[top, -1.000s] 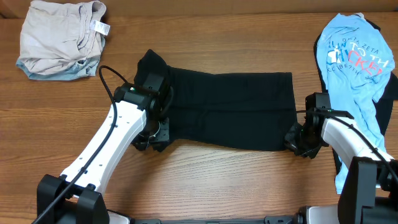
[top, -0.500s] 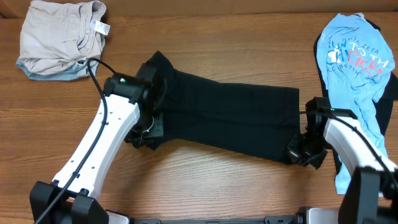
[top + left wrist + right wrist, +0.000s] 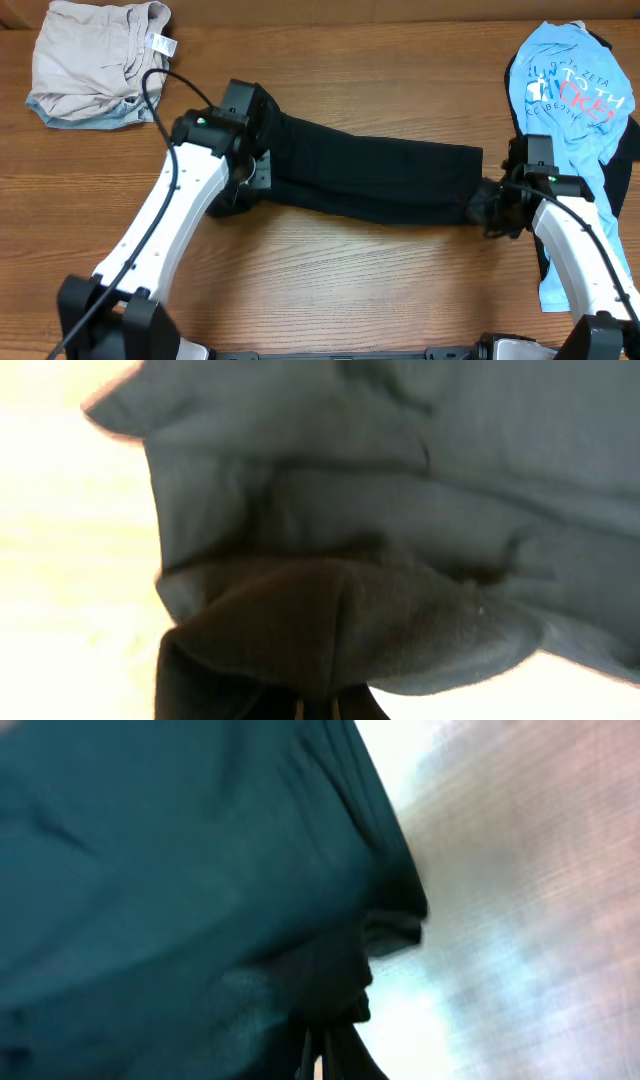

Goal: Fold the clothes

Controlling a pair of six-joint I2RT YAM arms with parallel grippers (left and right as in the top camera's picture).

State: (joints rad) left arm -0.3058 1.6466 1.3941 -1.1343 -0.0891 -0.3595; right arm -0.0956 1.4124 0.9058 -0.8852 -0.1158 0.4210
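Note:
I will lower my left gripper slightly outward onto the black garment's end nearest the beige-grey garment (image 3: 245, 565) and open it, because the pinched bunch is raised over the black garment's layers.
A black garment (image 3: 370, 180) lies stretched across the middle of the wooden table, doubled into a narrow band. My left gripper (image 3: 245, 185) is shut on a bunch of its left end. In the left wrist view the black garment (image 3: 400, 510) fills the picture, and the left gripper (image 3: 318, 710) pinches a fold at the bottom edge. My right gripper (image 3: 490, 208) is shut on the garment's right end. In the right wrist view the right gripper (image 3: 318, 1065) clamps a dark bunch of the black garment (image 3: 180, 870), which hangs a little above the table.
A crumpled beige-grey garment (image 3: 95, 60) with a white tag (image 3: 160, 42) sits at the back left. A light blue T-shirt (image 3: 565, 120) with red-and-white lettering lies at the right edge, close to my right arm. Bare table (image 3: 360, 280) runs along the front.
Both grippers have moved toward the back of the table, carrying the black garment's near edge over the rest, so it looks narrower. The right gripper stayed shut on the fabric.

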